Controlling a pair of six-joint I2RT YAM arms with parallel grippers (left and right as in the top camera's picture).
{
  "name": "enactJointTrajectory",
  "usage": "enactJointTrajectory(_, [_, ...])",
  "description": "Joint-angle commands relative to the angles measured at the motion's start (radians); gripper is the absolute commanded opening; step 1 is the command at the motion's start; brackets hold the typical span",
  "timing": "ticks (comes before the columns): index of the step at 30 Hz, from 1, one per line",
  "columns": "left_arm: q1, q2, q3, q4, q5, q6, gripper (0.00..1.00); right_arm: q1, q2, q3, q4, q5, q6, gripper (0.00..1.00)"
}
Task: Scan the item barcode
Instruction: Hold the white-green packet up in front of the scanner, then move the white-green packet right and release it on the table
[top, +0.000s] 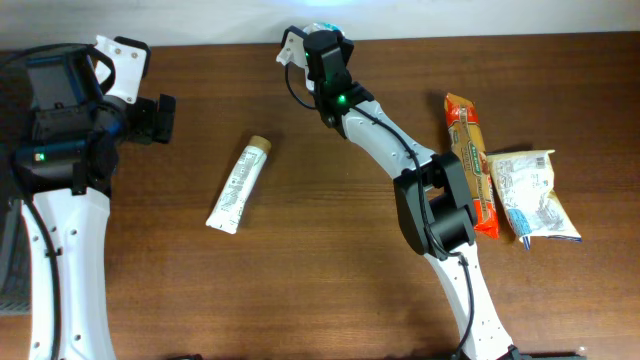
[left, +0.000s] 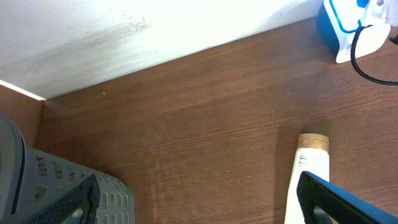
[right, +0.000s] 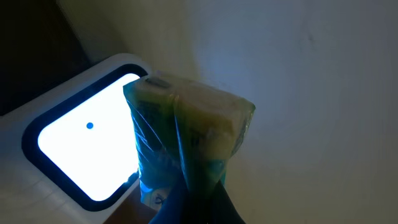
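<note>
My right gripper moves back from the scanner and down beside the orange snack pack next to release the item, since other packs lie grouped there.
My right gripper (right: 200, 183) is shut on the item, a small packet in a green and yellow wrapper (right: 189, 124). It holds the packet upright just in front of the scanner's glowing white window (right: 81, 149). From overhead the right gripper (top: 322, 38) is at the table's far edge, where a pale blue glow (top: 326, 25) shows. No barcode can be made out on the packet. My left gripper (top: 160, 118) hangs open at the far left with nothing between its fingers (left: 339, 199).
A white tube with a tan cap (top: 239, 186) lies left of centre, to the right of the left gripper. An orange snack pack (top: 472, 165) and a pale packet (top: 532, 195) lie at the right. A grey basket (left: 43, 180) stands at the left edge.
</note>
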Motion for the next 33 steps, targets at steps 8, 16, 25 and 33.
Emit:
enactJointTrajectory(8, [0.003,-0.011,0.011,0.002,0.010,0.008,0.99,0.008,-0.259,0.007,-0.285,-0.013,0.217,0.04])
enactJointTrajectory(16, [0.003,-0.011,0.011,0.002,0.010,0.009,0.99,-0.188,-0.451,-0.044,-1.520,-0.300,1.229,0.04])
enactJointTrajectory(25, [0.003,-0.011,0.011,0.002,0.010,0.008,0.99,-0.364,-0.450,-0.472,-1.408,-0.367,1.217,0.49])
enactJointTrajectory(33, [0.003,-0.011,0.011,0.002,0.010,0.008,0.99,-0.281,-0.441,-0.026,-1.366,-0.927,1.223,0.67])
